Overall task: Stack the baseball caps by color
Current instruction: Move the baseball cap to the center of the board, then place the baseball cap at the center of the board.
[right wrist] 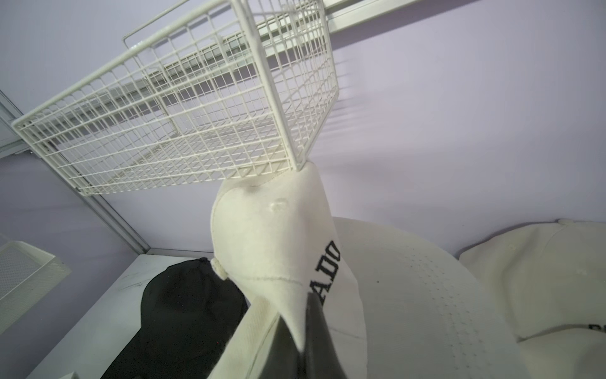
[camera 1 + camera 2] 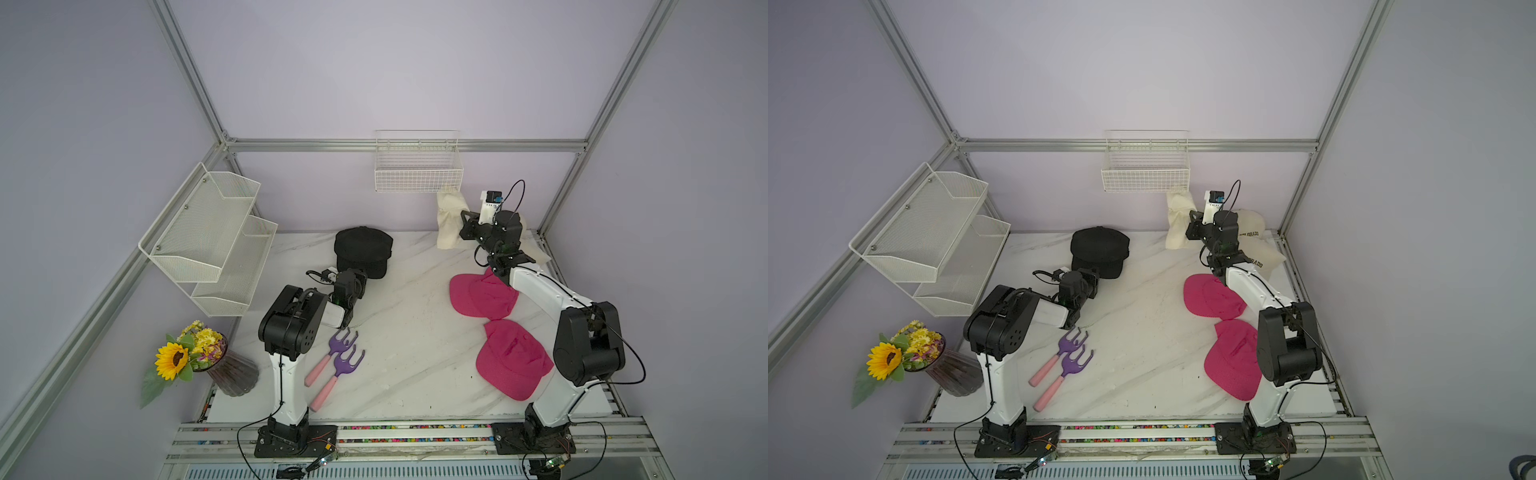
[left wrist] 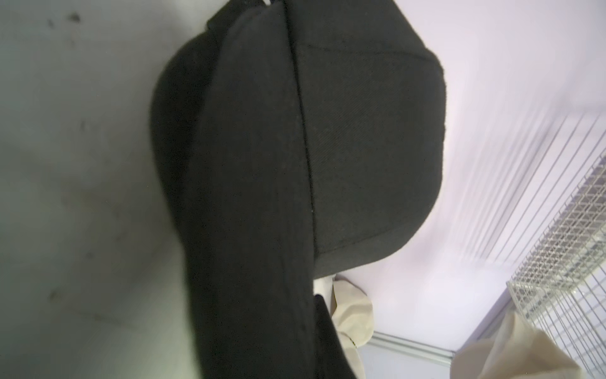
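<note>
My left gripper will next push the black cap outward, top first, toward the foot of the back wall point(image 2: 328, 232), outward of my gripper, and release the cap's brim.
A pile of black baseball caps point(image 2: 363, 249) point(image 2: 1100, 249) lies at the back middle of the marble table. My left gripper point(image 2: 358, 281) point(image 2: 1091, 282) is at its front edge, shut on a black cap's brim point(image 3: 255, 229); the fabric hides the jaws. My right gripper point(image 2: 462, 226) point(image 2: 1190, 227) point(image 1: 296, 341) is shut on a cream cap point(image 2: 449, 220) point(image 1: 272, 236) with black lettering, held up just under the wire basket. Two more cream caps point(image 2: 1252, 232) point(image 1: 410, 295) lie in the back right corner. Two hot pink caps point(image 2: 478, 295) point(image 2: 511, 361) lie apart on the right.
A white wire basket point(image 2: 417, 170) hangs on the back wall, touching the raised cap's top. A two-tier mesh shelf point(image 2: 208, 237) hangs on the left wall. A vase of flowers point(image 2: 195, 357) and two purple hand rakes point(image 2: 340, 361) are at the front left.
</note>
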Robot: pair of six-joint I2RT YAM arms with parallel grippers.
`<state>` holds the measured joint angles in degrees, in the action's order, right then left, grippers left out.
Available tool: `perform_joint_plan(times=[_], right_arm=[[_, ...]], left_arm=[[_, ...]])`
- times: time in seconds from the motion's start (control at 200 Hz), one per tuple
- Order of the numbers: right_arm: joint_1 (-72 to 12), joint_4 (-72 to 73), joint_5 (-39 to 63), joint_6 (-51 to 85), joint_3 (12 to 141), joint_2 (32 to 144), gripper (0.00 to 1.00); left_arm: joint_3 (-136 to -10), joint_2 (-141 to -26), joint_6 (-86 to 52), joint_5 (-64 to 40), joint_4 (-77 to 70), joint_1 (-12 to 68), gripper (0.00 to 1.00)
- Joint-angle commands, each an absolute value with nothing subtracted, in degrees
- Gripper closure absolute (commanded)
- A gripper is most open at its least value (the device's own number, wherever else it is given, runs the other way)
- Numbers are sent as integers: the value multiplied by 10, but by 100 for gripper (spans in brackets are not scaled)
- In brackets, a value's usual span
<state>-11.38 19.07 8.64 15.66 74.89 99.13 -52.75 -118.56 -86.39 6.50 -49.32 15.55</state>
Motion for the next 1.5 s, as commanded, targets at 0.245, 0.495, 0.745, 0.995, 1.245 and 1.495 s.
perform_joint_plan(times=[0.245,0.495,0.745,0.995,1.245,1.495], right_arm=[[-147,246,67,341,677,942,100],[-238,159,-110,489,723,974,100],[-329,135,-268,605,714,998,100],[-384,70,-353,716,708,1042,100],[-398,75,-309,721,721,1087,21],[-379,242,-269,476,652,1012,3]], left_arm=[[-618,-1255,-798,32,-376,87,60],[-551,-1162,-765,40,-348,100,0],[-449,-1062,-763,51,-358,142,0],[-366,-1008,-763,41,-379,154,0],[-367,-939,-660,42,-316,166,0],[-401,-877,-550,13,-241,186,0]])
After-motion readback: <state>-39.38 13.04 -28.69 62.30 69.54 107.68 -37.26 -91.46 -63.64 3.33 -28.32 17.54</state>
